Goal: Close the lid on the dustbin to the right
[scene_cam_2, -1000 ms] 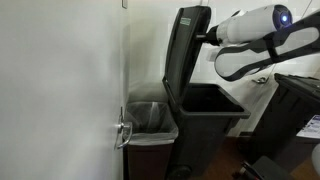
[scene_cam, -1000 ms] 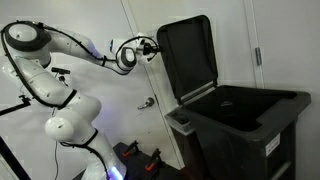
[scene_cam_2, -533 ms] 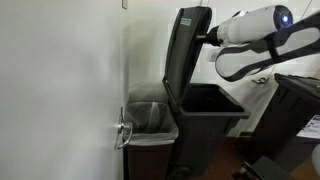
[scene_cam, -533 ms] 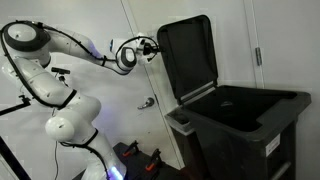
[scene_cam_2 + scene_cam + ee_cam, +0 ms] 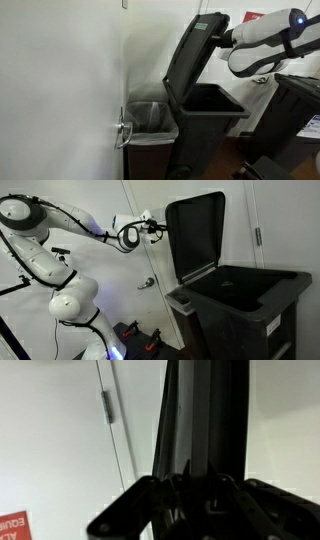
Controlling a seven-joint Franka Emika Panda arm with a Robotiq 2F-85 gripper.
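The lid is still standing raised, so my gripper should next swing it down, tilting, onto the dustbin's near rim [image 5: 222,303], which is below the gripper, and let it go.
The black dustbin [image 5: 245,305] [image 5: 205,125] stands by the white wall with its lid [image 5: 196,235] [image 5: 190,60] raised and tipped forward over the opening. My gripper [image 5: 157,227] [image 5: 222,36] is at the lid's upper side edge. In the wrist view the dark rim of the lid [image 5: 205,420] runs up between my fingertips [image 5: 199,478], which are close together on it. The bin's inside looks dark and empty.
A smaller dark brown bin [image 5: 150,118] stands against the wall beside the dustbin. Another black bin [image 5: 297,100] is behind it near the robot base. A white door with a handle [image 5: 146,281] [image 5: 121,132] is close by.
The lid has swung away from the wall and tipped further toward the bin opening. My gripper moved with its upper edge.
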